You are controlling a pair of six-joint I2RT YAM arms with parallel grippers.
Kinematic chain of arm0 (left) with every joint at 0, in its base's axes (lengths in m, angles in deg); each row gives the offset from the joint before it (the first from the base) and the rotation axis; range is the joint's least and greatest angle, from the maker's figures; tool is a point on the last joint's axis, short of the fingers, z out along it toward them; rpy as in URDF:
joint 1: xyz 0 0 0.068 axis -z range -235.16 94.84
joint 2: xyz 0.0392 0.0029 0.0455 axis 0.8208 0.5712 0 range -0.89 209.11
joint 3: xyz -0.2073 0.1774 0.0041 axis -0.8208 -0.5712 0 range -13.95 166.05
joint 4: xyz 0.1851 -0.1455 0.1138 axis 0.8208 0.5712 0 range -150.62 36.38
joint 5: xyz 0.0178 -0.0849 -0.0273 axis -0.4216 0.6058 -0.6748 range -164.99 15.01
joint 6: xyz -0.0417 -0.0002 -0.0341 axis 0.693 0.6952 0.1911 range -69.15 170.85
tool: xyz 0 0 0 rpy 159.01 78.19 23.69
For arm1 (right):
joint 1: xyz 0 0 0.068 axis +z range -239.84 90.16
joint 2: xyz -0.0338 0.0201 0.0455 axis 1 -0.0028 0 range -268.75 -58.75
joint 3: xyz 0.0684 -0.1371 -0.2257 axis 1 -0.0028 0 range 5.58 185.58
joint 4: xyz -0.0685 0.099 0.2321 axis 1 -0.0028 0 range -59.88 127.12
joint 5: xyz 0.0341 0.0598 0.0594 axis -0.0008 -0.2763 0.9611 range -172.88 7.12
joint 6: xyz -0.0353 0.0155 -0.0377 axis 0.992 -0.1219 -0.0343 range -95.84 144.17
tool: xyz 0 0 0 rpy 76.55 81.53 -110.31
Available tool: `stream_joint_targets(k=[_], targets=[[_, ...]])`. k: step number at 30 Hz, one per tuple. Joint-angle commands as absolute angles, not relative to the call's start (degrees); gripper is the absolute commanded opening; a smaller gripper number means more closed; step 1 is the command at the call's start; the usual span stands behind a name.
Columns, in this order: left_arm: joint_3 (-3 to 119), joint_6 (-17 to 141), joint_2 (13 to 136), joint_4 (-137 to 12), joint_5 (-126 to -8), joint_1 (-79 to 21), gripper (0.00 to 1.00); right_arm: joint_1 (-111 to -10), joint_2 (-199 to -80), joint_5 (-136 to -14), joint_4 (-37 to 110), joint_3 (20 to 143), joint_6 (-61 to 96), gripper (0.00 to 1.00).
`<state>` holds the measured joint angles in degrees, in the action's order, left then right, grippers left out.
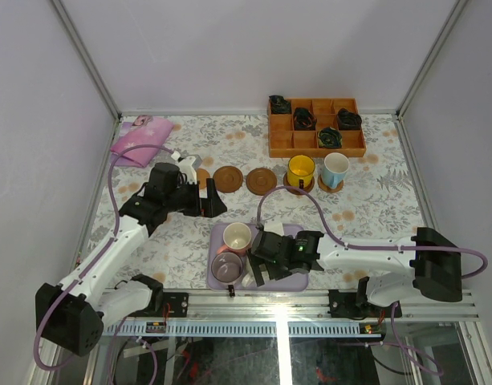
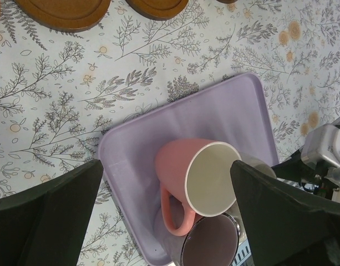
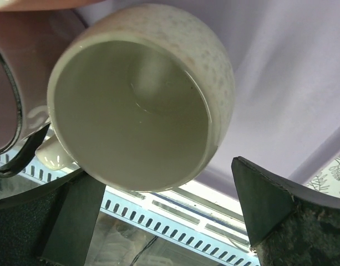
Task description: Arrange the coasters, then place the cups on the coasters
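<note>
The white cup stands farther out, and its handle is off beside one finger. My right gripper should move outward to it next and turn until my fingers are on either side of the white cup's handle.
Three bare coasters lie in a row at mid-table, and they show at the top edge of the left wrist view. A yellow cup and a light blue cup each stand on a coaster. The lavender tray holds a pink cup, a purple cup and a white cup. My left gripper hovers open above the tray's far side. Open too, my right gripper hangs over the white cup.
An orange-brown compartmented wooden box with dark items stands at the back right. A pink cloth lies at the back left. The tray sits close to the table's near edge, by the metal rail.
</note>
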<state>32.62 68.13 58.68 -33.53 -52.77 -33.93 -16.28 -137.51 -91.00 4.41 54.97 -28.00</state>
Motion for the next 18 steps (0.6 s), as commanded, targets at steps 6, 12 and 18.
stream_joint_targets(k=[6, 12, 18], targets=[[32.6, 69.0, 59.4, -35.2, -53.4, -33.6, 0.99, -16.0, -138.0, -101.6, -0.2, 55.9, -32.7, 0.99], [32.8, 69.3, 59.3, -36.1, -53.7, -33.6, 0.99, -18.6, -138.2, -107.0, -0.4, 55.8, -34.0, 0.99], [32.6, 69.4, 59.8, -37.3, -53.9, -33.6, 1.00, -26.2, -137.3, -109.9, 1.3, 55.9, -31.1, 0.99]])
